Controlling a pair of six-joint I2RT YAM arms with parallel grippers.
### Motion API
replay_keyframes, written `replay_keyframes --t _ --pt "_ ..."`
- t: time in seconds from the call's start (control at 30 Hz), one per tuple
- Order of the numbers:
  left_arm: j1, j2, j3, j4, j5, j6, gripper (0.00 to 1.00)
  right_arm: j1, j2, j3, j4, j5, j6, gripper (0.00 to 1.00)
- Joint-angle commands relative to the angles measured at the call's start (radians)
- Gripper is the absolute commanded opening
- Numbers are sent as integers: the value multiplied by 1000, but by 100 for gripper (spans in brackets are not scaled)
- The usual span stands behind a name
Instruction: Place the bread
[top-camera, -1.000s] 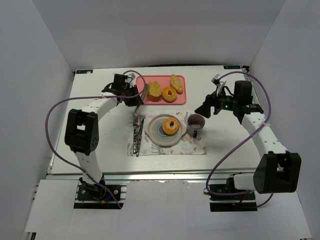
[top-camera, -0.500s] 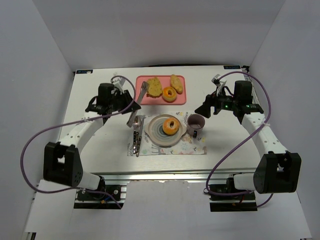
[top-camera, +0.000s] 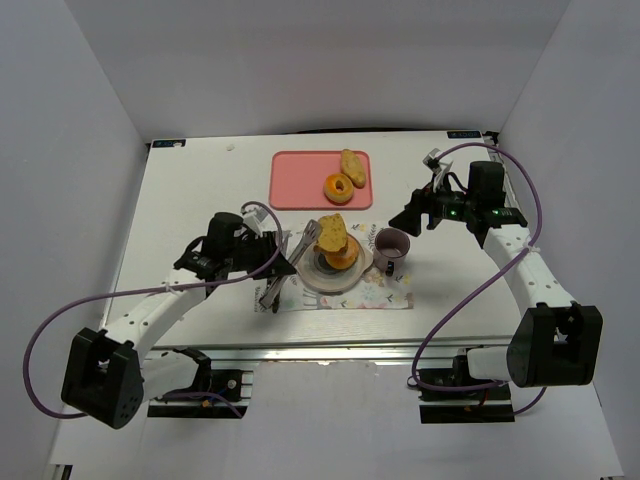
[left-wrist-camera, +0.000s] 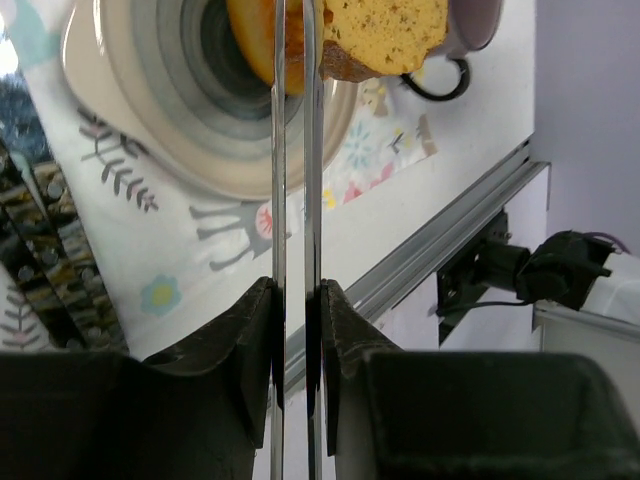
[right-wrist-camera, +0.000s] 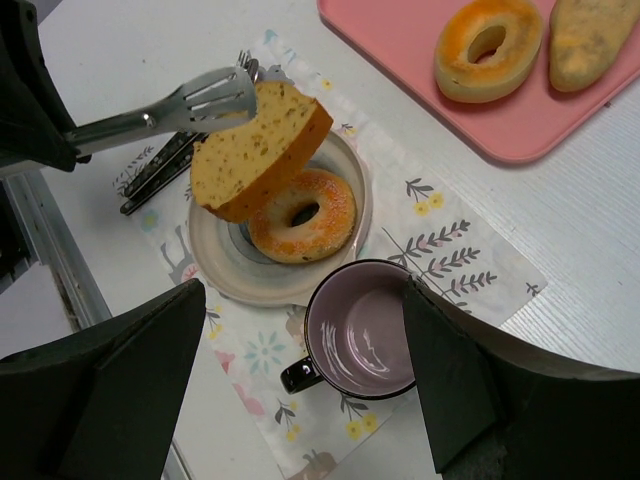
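The bread goes down and toward the cutlery onto the plate's bare side next, because the donut occupies the other. My left gripper then should loosen its squeeze so the tongs spread and release the bread.
A thick slice of bread hangs tilted over the glazed donut on the round plate. Metal tongs pinch the bread at their tips. My left gripper is shut on the tongs' handles, to the left of the plate. My right gripper stands open and holds nothing. It hovers beside the purple mug.
The pink tray at the back holds a donut and an oval bread piece. Plate and mug stand on a patterned placemat. Cutlery lies left of the plate.
My left arm has swung from the pink tray toward me and carried the bread slice in the tongs to above the plate. The right arm has not moved.
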Motion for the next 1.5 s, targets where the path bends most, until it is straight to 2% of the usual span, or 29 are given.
replay_keyframes --t 0.0,0.13,0.17,0.2,0.3,0.37,0.57,0.87,1.1,1.27,1.33,1.47 --pt "-13 -12 -1 -64 -35 37 0 -6 -4 34 5 -26 13 84" --pt "-15 10 5 -121 -89 86 7 -6 -12 27 6 -25 12 84" --pt "-15 11 8 -132 -98 94 11 -6 -15 24 8 -25 13 84" --pt "-15 14 18 -152 -104 102 21 -6 -16 22 8 -23 12 84" --pt "-15 22 28 -173 -118 123 29 -6 -19 19 8 -21 13 84" --pt "-15 20 33 -178 -121 131 40 -6 -18 18 8 -21 12 84" --pt "-15 4 44 -181 -122 132 53 -6 -16 19 8 -23 13 84" --pt "-13 -36 88 -204 -181 126 55 -6 -16 18 8 -26 12 84" --pt "-3 -44 200 -250 -265 145 51 -6 -16 16 8 -31 11 84" --pt "62 -33 225 -287 -273 189 48 -6 -19 21 8 -31 10 84" --pt "106 -33 234 -313 -323 214 47 -6 -22 19 8 -31 5 84" --pt "187 13 231 -345 -562 292 48 -6 -22 18 5 -34 4 84"
